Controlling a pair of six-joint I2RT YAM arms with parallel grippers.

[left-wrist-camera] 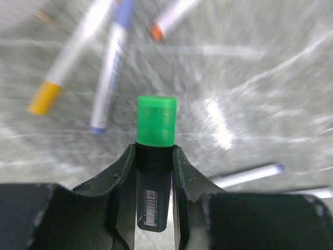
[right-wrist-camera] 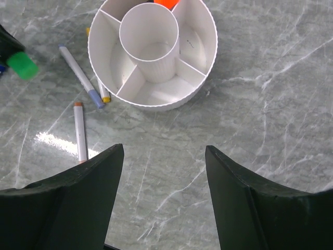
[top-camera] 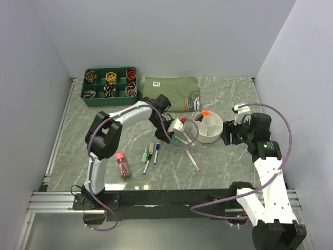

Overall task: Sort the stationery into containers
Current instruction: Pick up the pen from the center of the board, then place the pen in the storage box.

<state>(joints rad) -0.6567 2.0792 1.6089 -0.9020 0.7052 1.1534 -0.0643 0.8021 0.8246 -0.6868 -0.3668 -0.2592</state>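
Observation:
The left gripper lifts the marker outward over the organiser's rim next. Then it lowers the marker into the orange-capped item's section (top-camera: 202, 117) to the gripper's right in the top view and releases.
My left gripper (left-wrist-camera: 154, 148) is shut on a black marker with a green cap (left-wrist-camera: 156, 121) and holds it above the table, left of the white round organiser (top-camera: 218, 133). In the top view the left gripper (top-camera: 175, 137) hangs over loose pens. The organiser (right-wrist-camera: 205, 62) holds an orange-capped item (right-wrist-camera: 166, 3) in a far ring compartment. My right gripper (right-wrist-camera: 164, 156) is open and empty, just right of the organiser in the top view (top-camera: 226, 136). A blue-tipped pen (right-wrist-camera: 80, 75), a yellow-capped pen (right-wrist-camera: 104, 94) and an orange-tipped pen (right-wrist-camera: 79, 133) lie beside the organiser.
Several more pens (top-camera: 151, 154) and a pink-capped clear tube (top-camera: 123, 164) lie left of centre. A folded olive cloth (top-camera: 171, 94) and a green compartment tray (top-camera: 110, 84) sit at the back. White walls close in the table.

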